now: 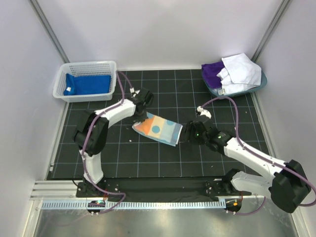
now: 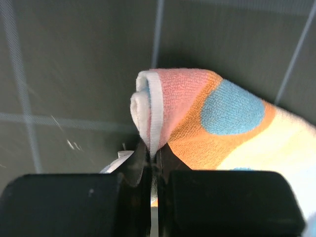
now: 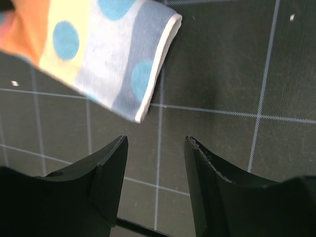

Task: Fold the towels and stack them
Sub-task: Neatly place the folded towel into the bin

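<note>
I need to lift the folded polka-dot towel with my left gripper next, carry it outward and to the left in the top view, and release it on top of the blue towel (image 1: 88,84), which lies there.
A folded polka-dot towel (image 1: 158,128) lies in the middle of the black mat. My left gripper (image 1: 140,117) is shut on its left corner; in the left wrist view the white hem of the polka-dot towel (image 2: 197,113) is pinched between the jaws of that left gripper (image 2: 154,153). My right gripper (image 1: 189,132) stands open just right of the towel, holding nothing. The right wrist view shows the towel's (image 3: 103,54) right edge beyond the right gripper (image 3: 155,143), apart from it. A folded blue towel (image 1: 88,84) lies in the white basket (image 1: 111,66). Purple (image 1: 212,73) and white (image 1: 241,69) towels are heaped in the teal tub (image 1: 261,81).
The basket stands at the back left and the tub at the back right of the gridded mat (image 1: 158,163). White walls enclose the table on three sides. A metal rail (image 1: 148,203) runs along the near edge by the arm bases.
</note>
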`<state>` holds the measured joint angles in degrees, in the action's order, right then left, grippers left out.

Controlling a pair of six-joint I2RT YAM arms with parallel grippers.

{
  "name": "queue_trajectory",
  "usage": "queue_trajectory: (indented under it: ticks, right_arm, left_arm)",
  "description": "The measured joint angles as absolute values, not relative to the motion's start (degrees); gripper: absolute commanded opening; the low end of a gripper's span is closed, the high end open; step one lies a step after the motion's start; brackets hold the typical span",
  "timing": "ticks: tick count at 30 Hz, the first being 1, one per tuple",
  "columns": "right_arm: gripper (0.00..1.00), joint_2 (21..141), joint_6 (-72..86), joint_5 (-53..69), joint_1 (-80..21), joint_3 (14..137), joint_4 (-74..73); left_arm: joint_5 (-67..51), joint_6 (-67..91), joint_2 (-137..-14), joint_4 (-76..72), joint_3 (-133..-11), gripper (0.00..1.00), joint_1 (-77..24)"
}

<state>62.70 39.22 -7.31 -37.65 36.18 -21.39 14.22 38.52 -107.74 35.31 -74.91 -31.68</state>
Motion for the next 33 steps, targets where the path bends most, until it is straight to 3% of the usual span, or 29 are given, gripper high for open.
queue_trajectory:
  ticks: [9,15,21,33]
  right_arm:
    - [0.56,57.7,37.0,-7.3,-37.6,39.7,-26.4]
    - [0.57,59.4,36.0,-7.3,-37.6,39.7,-28.1]
    - [0.56,61.4,35.4,-7.3,-37.6,39.7,-28.8]
    - [0.56,64.7,35.4,-7.1,-37.6,39.6,-27.5]
  left_arm:
    - [44.2,26.0,-130.6,49.3,-110.8,0.0,-31.4]
    - [56.0,16.2,-139.5,52.7,-127.5,0.0,-29.6]
    - [61.5,7.8,-139.6,49.7,-131.5,0.0,-24.8]
    - [62.5,-5.4,-136.8,35.1,-127.9,0.0,-14.9]
